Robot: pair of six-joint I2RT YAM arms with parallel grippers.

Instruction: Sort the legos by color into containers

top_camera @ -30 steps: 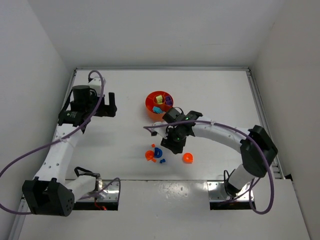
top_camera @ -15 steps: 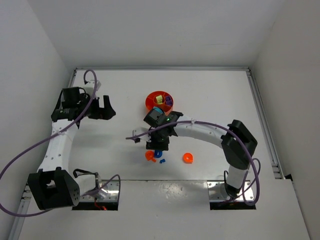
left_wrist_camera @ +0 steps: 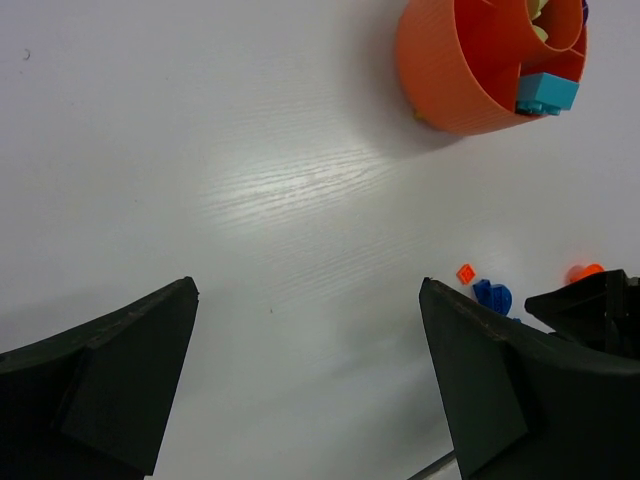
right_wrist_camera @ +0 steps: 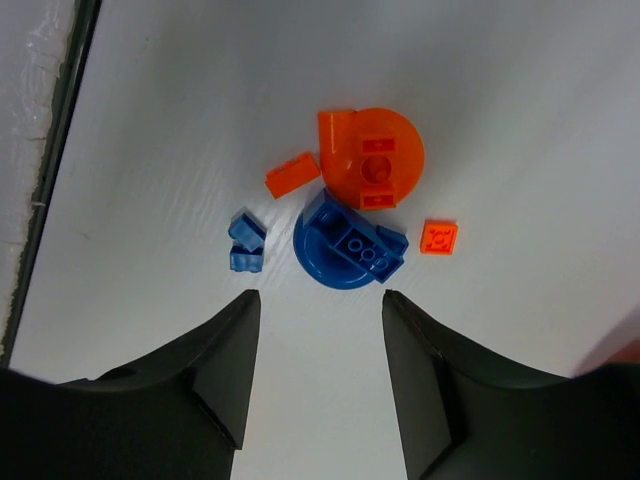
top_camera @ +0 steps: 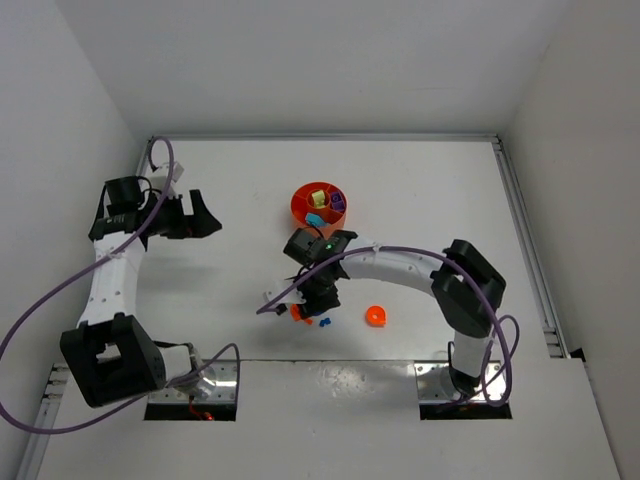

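Observation:
The open right gripper moves down over the blue brick (right_wrist_camera: 358,247) atop the blue round piece next, because that raised brick gives the gripper's fingers sides to close on.
The orange dish (top_camera: 303,200) stands mid-table and holds lime, purple and cyan legos; the left wrist view shows its wall (left_wrist_camera: 450,70) and a cyan brick (left_wrist_camera: 547,93). A loose pile lies near the front edge: a blue round piece topped by a blue brick (right_wrist_camera: 350,250), an orange round piece (right_wrist_camera: 372,158), a small orange brick (right_wrist_camera: 292,175), an orange square plate (right_wrist_camera: 439,237) and two tiny blue bricks (right_wrist_camera: 245,242). My right gripper (right_wrist_camera: 320,300) hovers open just short of the blue round piece, nothing between its fingers. My left gripper (left_wrist_camera: 307,290) is wide open over bare table, far left of the dish.
Another orange round piece (top_camera: 376,316) lies alone, right of the pile. The right arm (top_camera: 400,262) arches from its base over the table's near middle. The white table's front edge (right_wrist_camera: 60,150) runs close beside the pile.
The right arm has swung left and toward the near edge, bringing its gripper over the loose pile. The left arm has drawn back to the left, away from the dish.

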